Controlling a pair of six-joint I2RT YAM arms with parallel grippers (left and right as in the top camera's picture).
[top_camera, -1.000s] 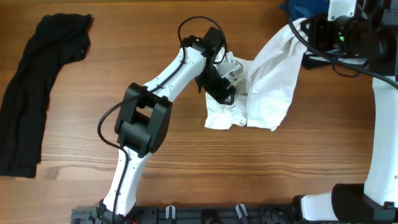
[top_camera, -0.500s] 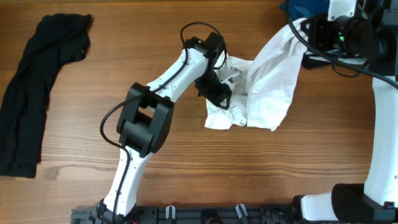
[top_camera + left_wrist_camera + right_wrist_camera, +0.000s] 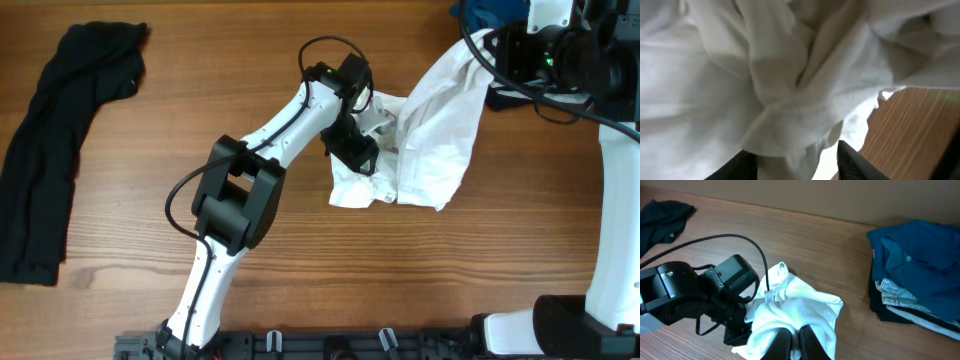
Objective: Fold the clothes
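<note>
The wood in front is bare. My right gripper will move back toward my base and down to it, then release the fold where the crumpled shirt can spread.
The white T-shirt (image 3: 440,130) lies crumpled right of the table's middle, its upper right end lifted. My right gripper (image 3: 792,342) is shut on a fold of the shirt (image 3: 805,305) and holds it up at the back right (image 3: 497,62). My left gripper (image 3: 362,150) is down on the shirt's left part. In the left wrist view its two fingers (image 3: 797,165) stand apart, with bunched white fabric (image 3: 790,75) between them. The shirt's printed mark does not show.
A long black garment (image 3: 60,140) lies at the far left, also seen in the right wrist view (image 3: 660,215). A stack of folded clothes with a blue one on top (image 3: 920,265) sits at the back right corner (image 3: 480,12). Bare wooden table (image 3: 450,270) lies in front.
My left gripper has shifted slightly to the front, still on the white shirt. The right gripper and the lifted shirt end have not moved.
</note>
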